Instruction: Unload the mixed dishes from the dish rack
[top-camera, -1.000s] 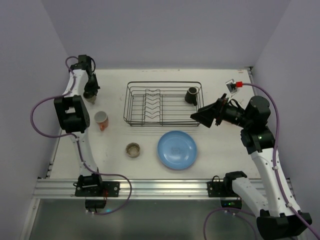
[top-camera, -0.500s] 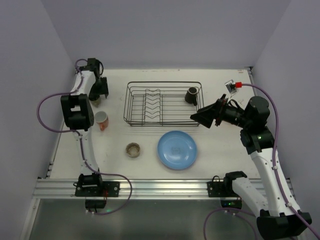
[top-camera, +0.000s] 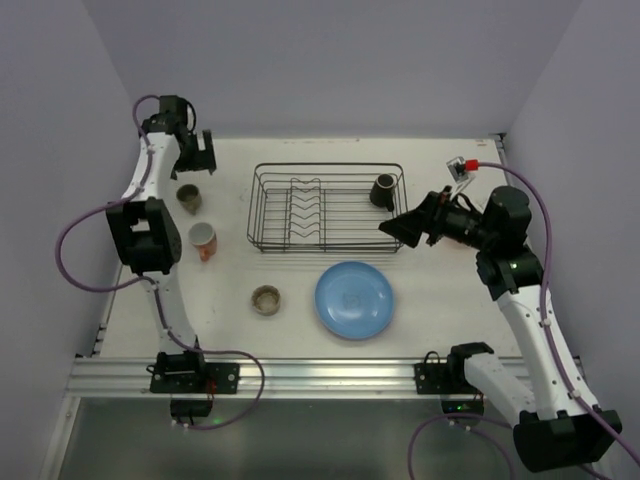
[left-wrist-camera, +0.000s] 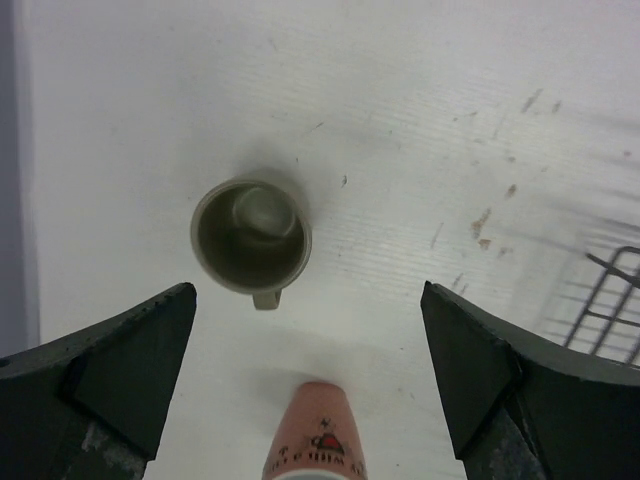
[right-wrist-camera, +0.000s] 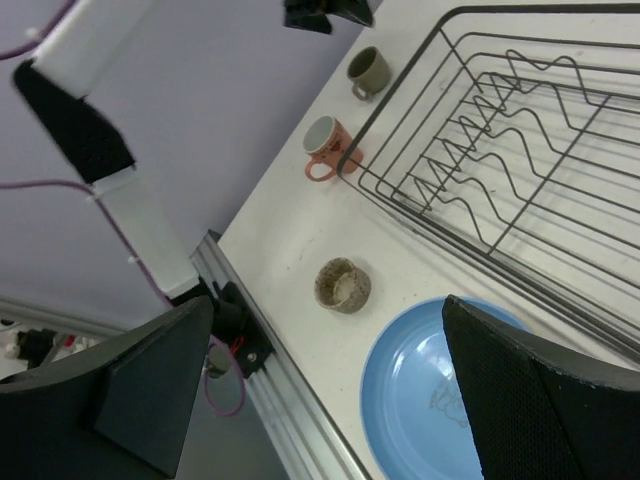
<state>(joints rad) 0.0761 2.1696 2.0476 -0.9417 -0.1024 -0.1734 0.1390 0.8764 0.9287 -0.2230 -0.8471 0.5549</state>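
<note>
Only this dish remains in the rack (top-camera: 325, 208), so my right gripper next moves outward, turns to point down and lowers around the dark brown cup (top-camera: 383, 190) to close.
The black wire dish rack (top-camera: 325, 208) stands mid-table, and a dark brown cup (top-camera: 383, 190) sits in its right end. On the table to its left, an olive-grey cup (top-camera: 189, 198) stands upright with a pink cup (top-camera: 203, 240) just nearer. A beige cup (top-camera: 266, 299) and a blue plate (top-camera: 354, 299) lie in front of the rack. My left gripper (left-wrist-camera: 305, 300) hangs open and empty above the olive-grey cup (left-wrist-camera: 250, 236) and the pink cup (left-wrist-camera: 318, 430). My right gripper (top-camera: 400, 228) is open and empty, hovering over the rack's right front corner.
The rack's plate prongs (right-wrist-camera: 500, 150) hold nothing. In the right wrist view the beige cup (right-wrist-camera: 343, 285) and the blue plate (right-wrist-camera: 440, 400) lie near the table's metal front rail (right-wrist-camera: 270, 370). Purple walls close in the left, back and right.
My left gripper opened, let go of the olive-grey cup on the table, and lifted away toward the back. The right arm shifted only slightly.
</note>
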